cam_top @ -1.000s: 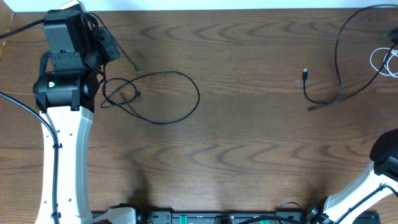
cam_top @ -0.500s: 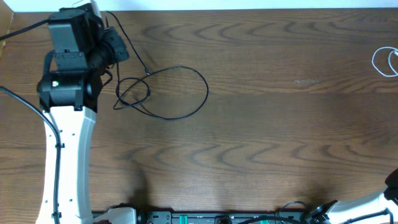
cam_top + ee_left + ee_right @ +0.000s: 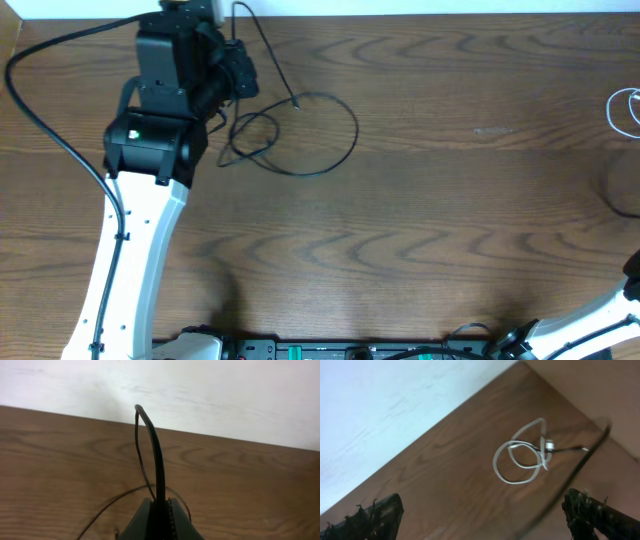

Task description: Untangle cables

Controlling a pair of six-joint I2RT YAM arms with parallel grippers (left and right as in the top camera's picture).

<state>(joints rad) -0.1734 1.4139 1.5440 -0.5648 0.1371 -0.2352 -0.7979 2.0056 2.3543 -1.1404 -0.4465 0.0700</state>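
Note:
Since the black loops still lie crossed to its right in the overhead view, I will raise my left gripper, shift it toward them and release the cable.
My left gripper [image 3: 238, 76] at the table's back left is shut on the black cable [image 3: 318, 135]. In the left wrist view the cable [image 3: 156, 455] arches up out of the closed gripper [image 3: 160, 506]. Its loops lie on the wood just right of the gripper. The white cable [image 3: 520, 457] lies coiled near the far right edge [image 3: 626, 110]. Above it my right gripper [image 3: 485, 512] stands wide open with nothing held. A blurred black cord [image 3: 572, 472] streaks across between the right fingers [image 3: 594, 510], apart from both.
The wooden table [image 3: 430, 230] meets a white wall along its back edge. The left arm [image 3: 140, 220] reaches up the left side. A piece of the right arm [image 3: 630, 270] shows at the bottom right corner. A faint dark arc [image 3: 614, 195] shows near the right edge.
My left gripper moved right and toward the back, dragging the black loops along. The black cord on the table's right side is gone from there. My right gripper opened.

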